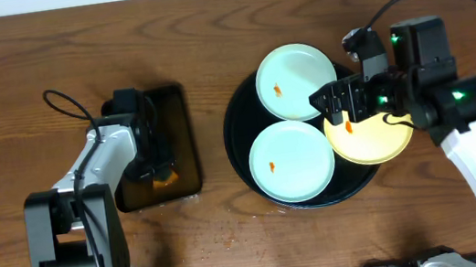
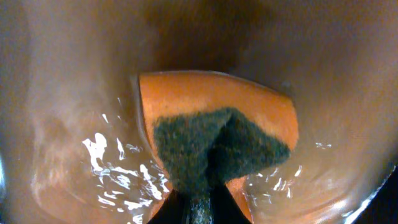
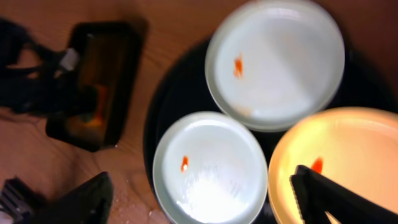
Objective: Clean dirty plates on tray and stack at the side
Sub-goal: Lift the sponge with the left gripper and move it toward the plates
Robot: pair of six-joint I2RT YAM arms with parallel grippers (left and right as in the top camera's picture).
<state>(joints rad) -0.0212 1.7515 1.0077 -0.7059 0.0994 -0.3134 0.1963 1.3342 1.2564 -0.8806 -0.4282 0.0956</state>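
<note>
My left gripper will next lift over and wipe the front plate, because that plate has an orange smear. Then it will go back into the rectangular tray and release the sponge (image 2: 211, 106).
The round black tray (image 1: 237, 143) holds two pale blue-white plates, one at the back (image 1: 296, 82) and one at the front (image 1: 291, 161). A pale yellow plate (image 1: 377, 138) lies over its right rim. Each plate has a small orange smear. My right gripper (image 1: 342, 106) hovers open over the yellow plate's left edge. In the right wrist view its jaws (image 3: 205, 199) spread wide above the front plate (image 3: 211, 168), the back plate (image 3: 280, 62) and the yellow plate (image 3: 342, 143). My left gripper (image 2: 202, 208) is shut on an orange sponge (image 2: 211, 106) with a dark scrub face.
A small black rectangular tray (image 1: 176, 114) with wet, shiny liquid stands at the left, and the left gripper (image 1: 158, 167) and sponge (image 1: 166, 182) are inside it. It also shows in the right wrist view (image 3: 102, 81). Small water drops lie on the wood before the round tray.
</note>
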